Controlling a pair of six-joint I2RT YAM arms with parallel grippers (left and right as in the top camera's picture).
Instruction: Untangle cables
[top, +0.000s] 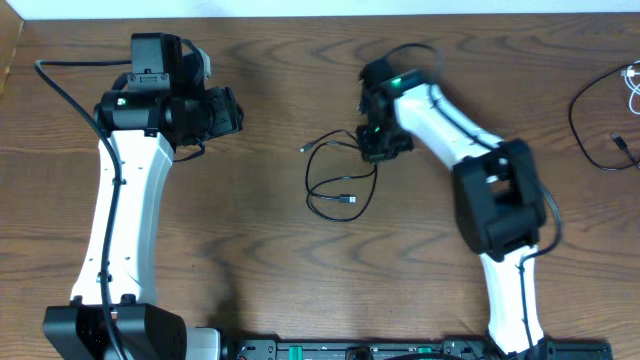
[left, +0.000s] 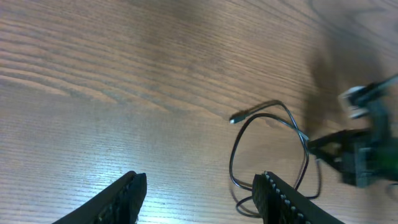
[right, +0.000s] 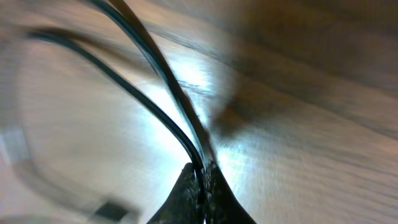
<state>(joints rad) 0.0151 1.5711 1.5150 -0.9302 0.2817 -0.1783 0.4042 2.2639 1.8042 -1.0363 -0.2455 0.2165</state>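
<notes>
My right gripper swings the black cable (top: 335, 185) toward the right in the overhead view next. The cable will fly out of the still-closed fingers and land across the other black cable's bend (top: 577, 138), on the side where cables already lie.
A thin black cable (top: 335, 185) lies in loose loops at the table's middle, one plug end at its left tip and one inside the loop. My right gripper (top: 375, 150) is shut on this black cable at the loop's upper right; in the right wrist view the strands (right: 168, 112) run up out of the pinched fingertips (right: 202, 171). My left gripper (top: 235, 110) is open and empty, left of the loops; in the left wrist view the black cable (left: 273, 149) lies beyond its spread fingers (left: 199, 193). More cables lie at the far right: a black one (top: 590, 130) and a white one (top: 632, 85).
The wooden table (top: 250, 250) has a pale wall strip along its far edge. Both arm bases stand at the front edge. Thick black arm wires run along each arm.
</notes>
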